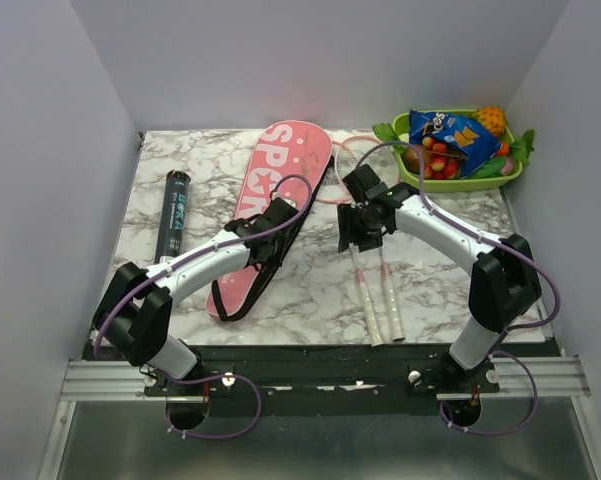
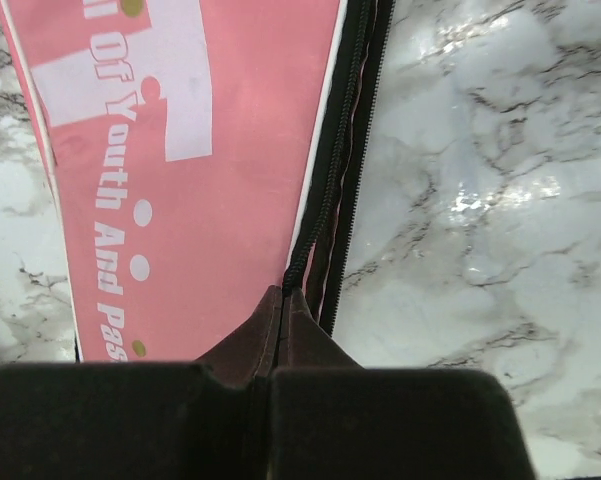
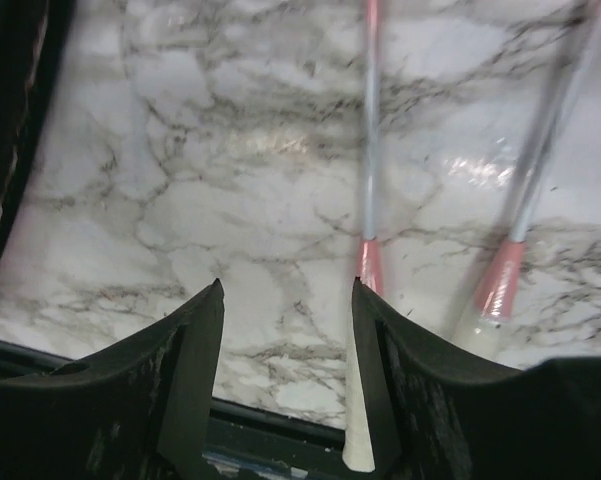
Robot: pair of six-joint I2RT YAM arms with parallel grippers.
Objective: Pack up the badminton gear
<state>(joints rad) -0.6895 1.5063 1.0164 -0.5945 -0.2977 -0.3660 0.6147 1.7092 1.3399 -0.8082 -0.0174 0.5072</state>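
Observation:
My right gripper shifts outward next, away from the bag, to the racket farther from the bag, then lowers onto that racket's stem.
The long pink racket bag point(image 1: 280, 180) lies diagonally on the marble table, its black zipper point(image 2: 348, 150) running down the right edge. My left gripper point(image 1: 276, 224) sits on that edge; in the left wrist view its jaws point(image 2: 283, 297) are shut, tips pinching the zipper line. Two pink-and-white rackets point(image 1: 372, 290) lie side by side right of the bag. My right gripper point(image 1: 365, 228) hovers over their shafts, open and empty point(image 3: 285, 290); one racket handle point(image 3: 368, 265) runs just beside its right finger, the other racket point(image 3: 502, 280) lies further right. A dark tube point(image 1: 175, 213) lies at the left.
A green tray point(image 1: 480, 183) of fruit and a snack packet stands at the back right corner. The bag's black strap point(image 1: 242, 305) loops off its near end. Grey walls close in the table on three sides.

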